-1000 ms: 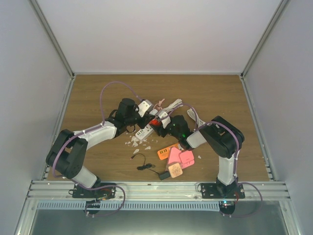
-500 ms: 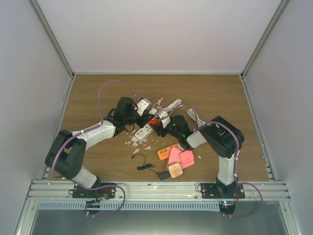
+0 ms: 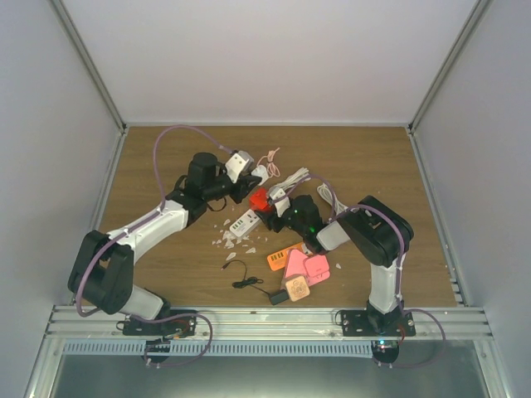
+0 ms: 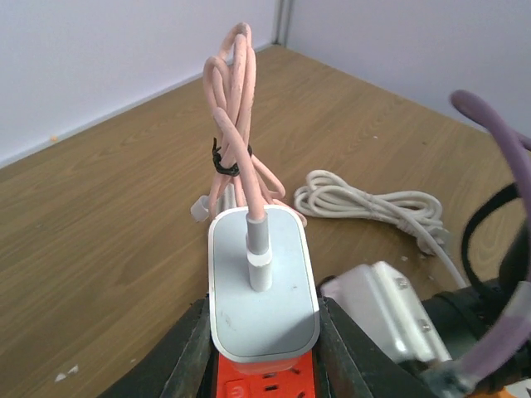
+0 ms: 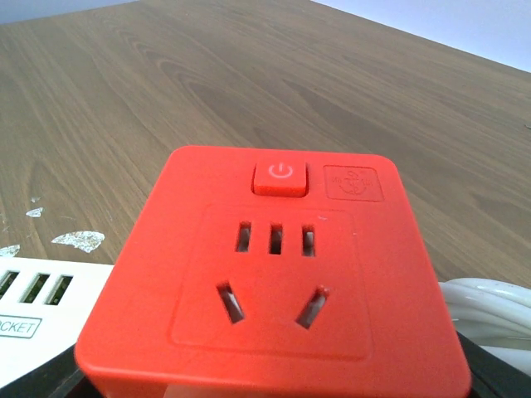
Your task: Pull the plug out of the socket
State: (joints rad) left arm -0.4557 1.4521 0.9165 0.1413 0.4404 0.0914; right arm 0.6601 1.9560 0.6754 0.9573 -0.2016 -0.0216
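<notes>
I will swing my left gripper over and down to the table's far corner next and release the plug there. That corner is bare and lies to the left of my left gripper in the top view.
The white plug with its bundled pink cable sits between my left gripper's black fingers, which are shut on it. In the top view the left gripper holds the plug above the red socket cube, apart from it. My right gripper is shut on the socket. In the right wrist view the socket's face, with its power button and slots, is bare. The socket's edge also shows below the plug in the left wrist view.
A white power strip lies just left of the socket, with white scraps beside it. A coiled white cable lies behind the right gripper. Pink and orange items and a black adapter with its cord lie nearer the front.
My left arm has moved up with the plug, which has come away from the red socket. The right gripper has kept the socket in place.
</notes>
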